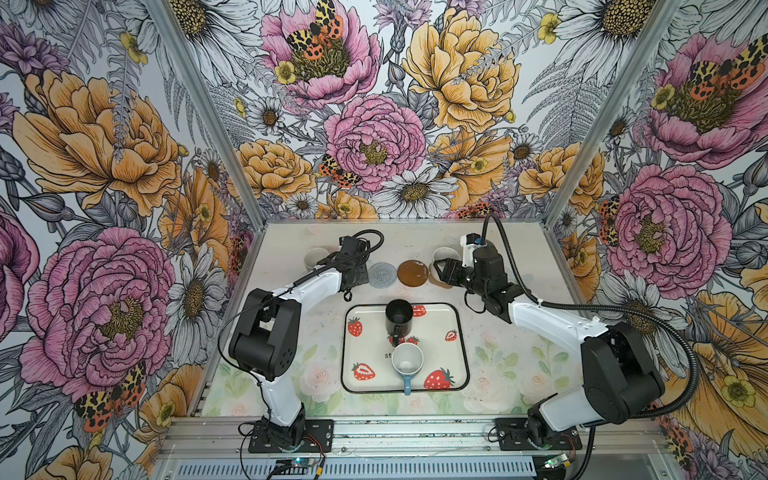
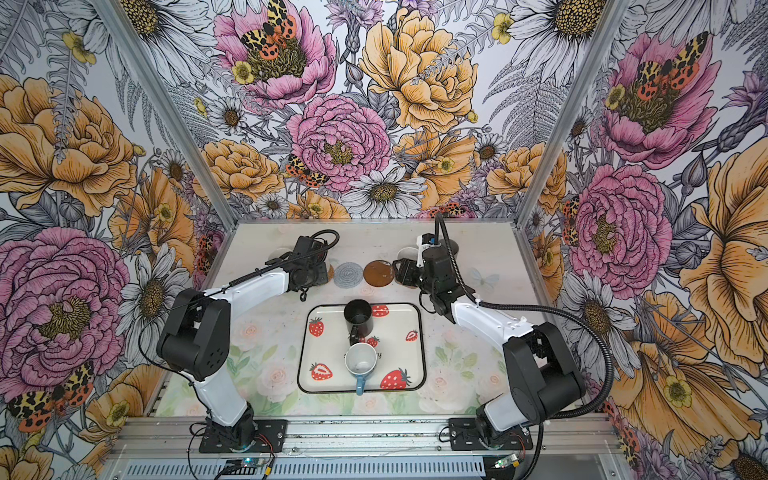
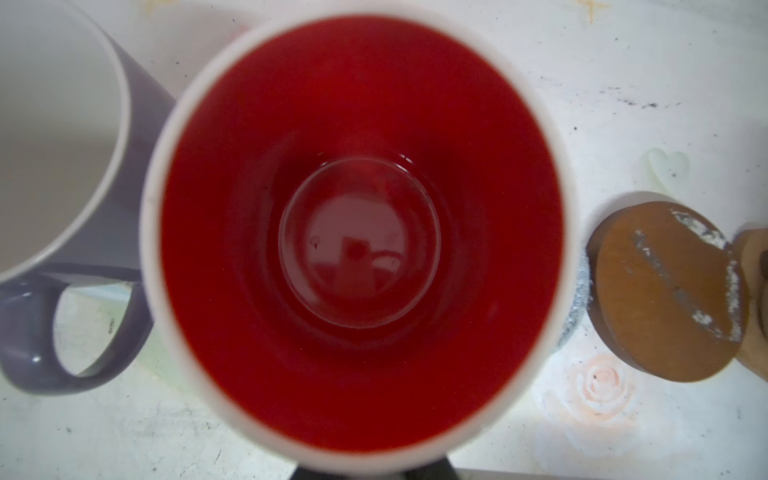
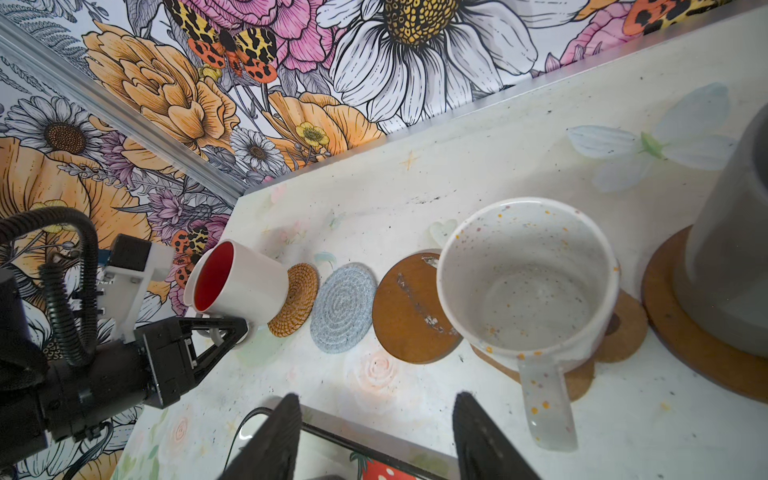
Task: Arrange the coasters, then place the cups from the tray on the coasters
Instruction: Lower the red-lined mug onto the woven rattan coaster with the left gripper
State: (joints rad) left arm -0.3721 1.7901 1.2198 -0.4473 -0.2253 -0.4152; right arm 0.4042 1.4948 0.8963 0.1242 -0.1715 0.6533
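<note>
The base of the white cup with the red inside still hangs above the woven rattan coaster (image 2: 329, 273), so the robot's left gripper will next lower the cup onto it and let go of the handle there.
My left gripper (image 4: 222, 328) is shut on the handle of the red-inside white cup (image 4: 241, 282), whose base is at the woven rattan coaster (image 4: 295, 299). That cup's mouth (image 3: 357, 232) fills the left wrist view. In a row beside it lie the bare grey spiral coaster (image 4: 343, 307) and a bare brown disc coaster (image 4: 411, 307). The speckled cup (image 4: 523, 282) stands on the paw-shaped coaster (image 4: 627, 328). My right gripper (image 4: 376, 399) hangs open and empty, near the speckled cup's handle. On the tray (image 1: 461, 357) stand the black cup (image 1: 399, 318) and the light blue cup (image 1: 407, 361).
The lilac cup (image 3: 62, 166) stands close beside the red-inside cup at the far left of the row. The tall grey cup (image 4: 727, 270) stands on a brown disc (image 4: 681, 336) at the row's right end. The back wall runs just behind the row.
</note>
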